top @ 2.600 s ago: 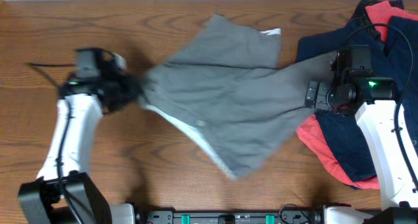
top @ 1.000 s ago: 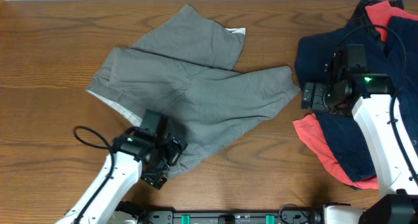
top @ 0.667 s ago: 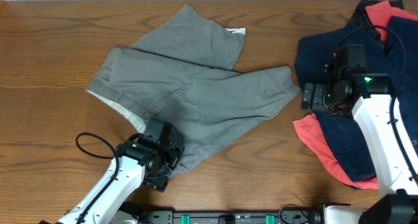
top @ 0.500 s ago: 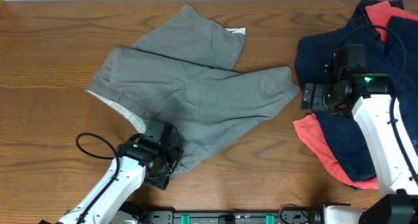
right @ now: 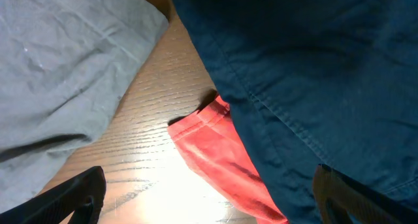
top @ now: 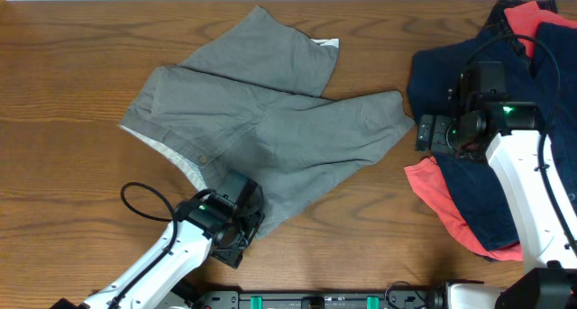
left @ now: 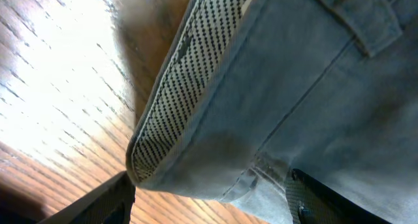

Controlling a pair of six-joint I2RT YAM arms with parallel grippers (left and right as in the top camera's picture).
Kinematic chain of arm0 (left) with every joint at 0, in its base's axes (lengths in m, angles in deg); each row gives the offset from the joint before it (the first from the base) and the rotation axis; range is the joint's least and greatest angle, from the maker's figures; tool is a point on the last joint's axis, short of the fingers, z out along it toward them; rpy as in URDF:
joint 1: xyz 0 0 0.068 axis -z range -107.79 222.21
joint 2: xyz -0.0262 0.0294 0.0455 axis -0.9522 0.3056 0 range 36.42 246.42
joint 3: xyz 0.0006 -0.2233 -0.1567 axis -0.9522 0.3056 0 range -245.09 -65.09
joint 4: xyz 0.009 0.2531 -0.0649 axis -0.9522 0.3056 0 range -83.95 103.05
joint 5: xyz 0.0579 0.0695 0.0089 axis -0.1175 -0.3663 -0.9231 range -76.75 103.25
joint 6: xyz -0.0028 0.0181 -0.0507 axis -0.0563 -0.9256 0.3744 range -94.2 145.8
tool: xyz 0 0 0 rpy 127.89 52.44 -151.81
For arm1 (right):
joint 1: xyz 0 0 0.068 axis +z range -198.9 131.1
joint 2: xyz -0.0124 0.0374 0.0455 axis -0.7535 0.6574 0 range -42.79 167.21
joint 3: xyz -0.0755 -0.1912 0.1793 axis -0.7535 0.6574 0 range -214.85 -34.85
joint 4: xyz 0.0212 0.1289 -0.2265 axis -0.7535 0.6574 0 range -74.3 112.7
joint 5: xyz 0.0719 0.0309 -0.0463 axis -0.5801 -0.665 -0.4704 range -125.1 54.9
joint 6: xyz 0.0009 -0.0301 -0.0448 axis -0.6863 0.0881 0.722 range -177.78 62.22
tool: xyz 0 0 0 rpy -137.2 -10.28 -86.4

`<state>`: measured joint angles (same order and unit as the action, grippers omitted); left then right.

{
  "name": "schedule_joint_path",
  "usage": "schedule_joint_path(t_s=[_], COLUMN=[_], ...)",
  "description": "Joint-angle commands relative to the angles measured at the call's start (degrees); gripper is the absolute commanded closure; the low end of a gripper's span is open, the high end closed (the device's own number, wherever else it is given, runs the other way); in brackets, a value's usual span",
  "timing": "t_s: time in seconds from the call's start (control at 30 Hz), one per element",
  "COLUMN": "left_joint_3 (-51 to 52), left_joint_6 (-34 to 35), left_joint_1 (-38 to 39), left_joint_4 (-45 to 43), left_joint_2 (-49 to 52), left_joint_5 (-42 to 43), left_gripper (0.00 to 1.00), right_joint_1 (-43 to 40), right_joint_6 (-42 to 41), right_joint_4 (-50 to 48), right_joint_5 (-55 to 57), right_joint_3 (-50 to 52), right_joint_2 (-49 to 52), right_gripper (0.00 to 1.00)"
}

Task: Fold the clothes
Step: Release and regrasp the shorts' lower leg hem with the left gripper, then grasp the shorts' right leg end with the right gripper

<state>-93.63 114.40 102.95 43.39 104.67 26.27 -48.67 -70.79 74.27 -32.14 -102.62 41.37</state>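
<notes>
I need to move my right gripper from the navy garment (top: 469, 192) down onto the grey leg's end (top: 389, 146), which is to the garment's left in the overhead view.
The grey trousers (top: 270, 120) lie spread flat across the middle of the table, one leg toward the back and one toward the right. My left gripper (top: 242, 230) is low over their front corner. In the left wrist view the waistband corner (left: 196, 139), with its dotted lining, lies between the spread fingers of my left gripper (left: 209, 199), which is open and straddles it. My right gripper (top: 431, 131) hovers open at the edge of the navy garment (top: 469, 192), with nothing between its fingers.
A pile of navy (right: 313, 67) and red (right: 215, 152) garments fills the right side of the table, partly under my right arm. The end of a grey trouser leg (right: 59, 67) reaches almost to that pile. Bare wood (top: 63, 66) shows at the left.
The trousers, earlier stretched between both grippers, now lie flat. My left arm has moved to the front and a little right, to the waistband corner, and its jaws are closing. The right arm is still.
</notes>
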Motion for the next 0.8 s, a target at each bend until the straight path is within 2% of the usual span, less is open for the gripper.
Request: schedule_joint_path(t_s=[0.0, 0.07, 0.17, 0.27, 0.3, 0.47, 0.77], left_joint_3=[0.6, 0.6, 0.6, 0.6, 0.6, 0.5, 0.3], left_joint_6=[1.7, 1.7, 1.7, 0.0, -1.6, -6.8, -7.1], left_joint_1=[0.3, 0.3, 0.3, 0.2, 0.2, 0.2, -2.1], left_joint_4=[-0.1, -0.5, -0.5, -0.3, -0.3, 0.0, 1.0], left_joint_2=[0.3, 0.3, 0.3, 0.3, 0.2, -1.0, -4.9], left_joint_5=[-4.5, -5.9, -8.0, -7.9, -7.9, -5.9, -6.6], left_gripper=[0.29, 0.38, 0.62, 0.91, 0.94, 0.94, 0.94], right_joint_1=[-0.4, -0.4, -0.4, -0.4, -0.4, -0.4, -0.4], right_joint_6=[0.4, 0.4, 0.4, 0.4, 0.4, 0.4, 0.4], right_joint_4=[0.2, 0.4, 0.7, 0.7, 0.8, 1.2, 1.7], right_joint_5=[-0.2, -0.2, -0.2, -0.2, -0.2, -0.2, -0.2], right_joint_3=[-0.7, -0.7, -0.7, -0.7, -0.7, -0.7, -0.7], right_joint_2=[0.3, 0.3, 0.3, 0.3, 0.3, 0.3, 0.3], right_gripper=[0.01, 0.01, 0.01, 0.01, 0.01, 0.01, 0.01])
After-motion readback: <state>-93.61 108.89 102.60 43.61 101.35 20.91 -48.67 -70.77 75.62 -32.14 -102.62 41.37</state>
